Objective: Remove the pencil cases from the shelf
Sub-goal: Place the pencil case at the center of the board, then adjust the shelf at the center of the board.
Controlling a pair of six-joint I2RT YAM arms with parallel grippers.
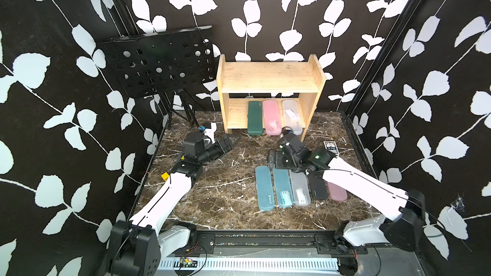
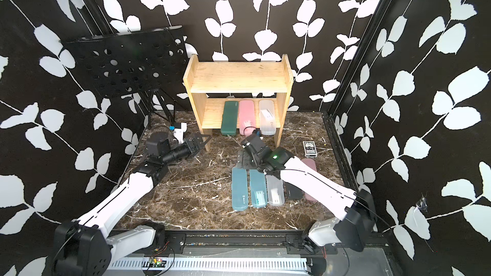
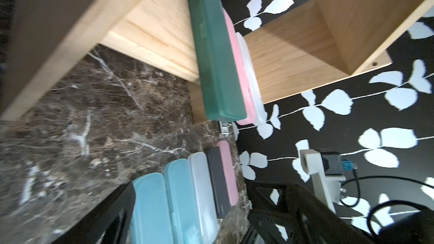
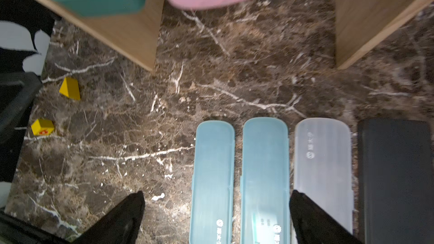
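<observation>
The open left gripper moves outward and toward the shelf [image 1: 271,80] next, onto the near end of the dark green case [image 1: 254,130], which juts past the level's edge.
The wooden shelf [image 1: 271,80] [image 2: 239,78] stands at the back. Its lower tier holds three pencil cases: dark green [image 1: 255,118] [image 3: 216,55], pink [image 1: 271,117] and frosted clear [image 1: 291,116]. Its top tier is bare. In front, several cases lie in a row on the table: two teal [image 1: 264,188] [image 4: 212,179], clear [image 1: 300,189], black [image 1: 317,188], pink [image 1: 337,191]. My right gripper [image 1: 273,160] [image 4: 216,198] hangs open just above the far ends of the teal cases, holding nothing. My left gripper [image 1: 231,140] [image 3: 195,207] is open and empty, raised, left of the shelf's foot.
A black perforated music stand [image 1: 159,65] on a tripod stands at the back left. A small card box [image 1: 330,148] lies right of the shelf. Two yellow blocks [image 4: 69,89] [image 4: 42,127] lie on the marble table near the left arm. Patterned walls close in three sides.
</observation>
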